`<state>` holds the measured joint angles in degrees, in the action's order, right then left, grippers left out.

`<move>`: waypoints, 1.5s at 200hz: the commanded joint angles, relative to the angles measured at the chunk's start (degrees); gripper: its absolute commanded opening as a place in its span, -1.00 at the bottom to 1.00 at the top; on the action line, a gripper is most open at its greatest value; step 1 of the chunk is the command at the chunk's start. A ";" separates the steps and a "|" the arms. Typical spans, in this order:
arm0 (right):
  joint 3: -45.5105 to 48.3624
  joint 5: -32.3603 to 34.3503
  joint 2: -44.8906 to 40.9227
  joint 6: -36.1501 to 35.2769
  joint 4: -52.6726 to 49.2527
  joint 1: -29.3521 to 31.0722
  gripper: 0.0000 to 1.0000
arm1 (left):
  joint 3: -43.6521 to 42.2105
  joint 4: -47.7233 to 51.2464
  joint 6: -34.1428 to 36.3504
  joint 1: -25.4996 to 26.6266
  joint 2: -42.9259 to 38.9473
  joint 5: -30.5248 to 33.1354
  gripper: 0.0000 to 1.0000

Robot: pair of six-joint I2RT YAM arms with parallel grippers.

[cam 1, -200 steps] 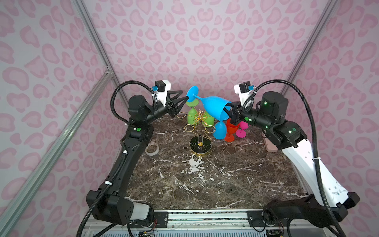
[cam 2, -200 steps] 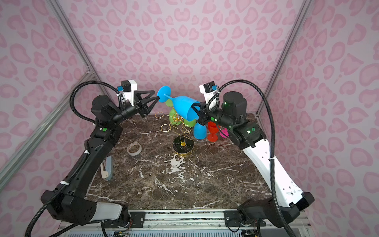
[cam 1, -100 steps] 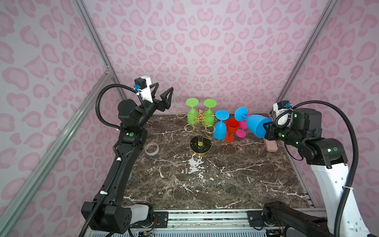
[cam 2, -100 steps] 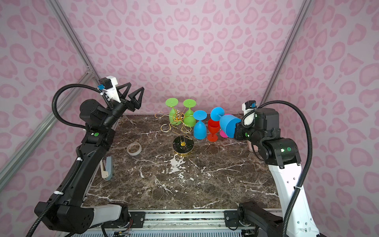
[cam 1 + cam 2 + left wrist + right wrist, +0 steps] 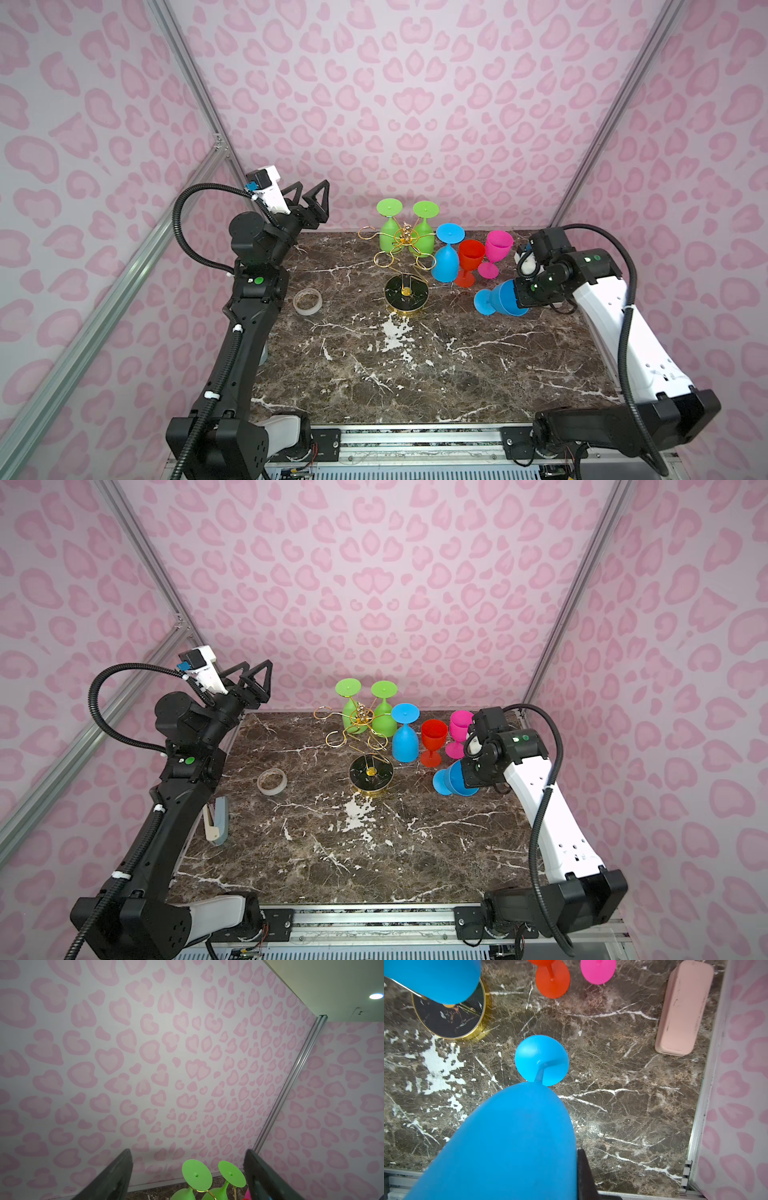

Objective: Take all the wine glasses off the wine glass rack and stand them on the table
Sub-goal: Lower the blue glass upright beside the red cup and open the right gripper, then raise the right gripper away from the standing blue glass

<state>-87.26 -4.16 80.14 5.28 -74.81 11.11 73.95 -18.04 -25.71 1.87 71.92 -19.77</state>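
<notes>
My right gripper needs to move down next, as bare marble before the red glass (image 5: 572,1040) is below. The glass is tilted, so I need to turn it to stand the foot (image 5: 542,1059) flat, and release.
The wine glass rack (image 5: 406,293) (image 5: 371,775) is a gold wire stand on a round black base at the back middle of the table. Two green glasses (image 5: 388,232) (image 5: 197,1172) and a blue one (image 5: 446,257) hang on it upside down. My right gripper (image 5: 519,297) (image 5: 467,777) is shut on the bowl of a second blue wine glass (image 5: 500,299) (image 5: 508,1136), right of the rack. It is tilted, foot (image 5: 542,1059) down towards the marble; one finger (image 5: 584,1176) shows outside the bowl. My left gripper (image 5: 309,199) (image 5: 188,1152) is open, empty and raised left of the rack.
A red glass (image 5: 471,257) and a pink glass (image 5: 496,249) stand upright just behind the held glass. A tape roll (image 5: 307,301) lies left of the rack base, a stapler (image 5: 218,818) by the left arm. A pink case (image 5: 683,1007) lies near the right wall.
The right arm carried the blue glass from the rack to the right and down towards the table. The left gripper let go of its foot, opened and drew back left.
</notes>
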 commanded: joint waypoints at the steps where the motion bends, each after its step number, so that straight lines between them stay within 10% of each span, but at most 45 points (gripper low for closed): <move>1: -1.90 0.54 4.97 -2.08 0.00 0.22 -1.00 | -0.14 -2.03 -0.23 -0.20 -0.55 0.67 0.70; 86: -12.67 2.05 26.36 -4.22 -0.45 0.26 -1.00 | 0.51 -0.70 -0.21 -0.47 -0.14 1.31 0.67; 200: -23.23 1.63 26.85 -4.75 -2.54 0.12 -0.31 | 1.11 0.64 -1.65 -0.98 0.68 0.87 0.62; 261: -21.84 -15.59 15.09 -1.45 7.94 -3.25 -0.25 | 0.42 0.90 -3.69 -1.26 0.18 0.09 0.60; 300: -2.52 -36.96 1.97 17.93 39.55 -5.40 -0.26 | -1.14 0.49 -5.33 -1.45 -1.84 -0.35 0.60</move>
<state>-98.43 -24.27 87.05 8.71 -58.98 5.93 73.60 -16.08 -29.34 0.47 71.29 -19.22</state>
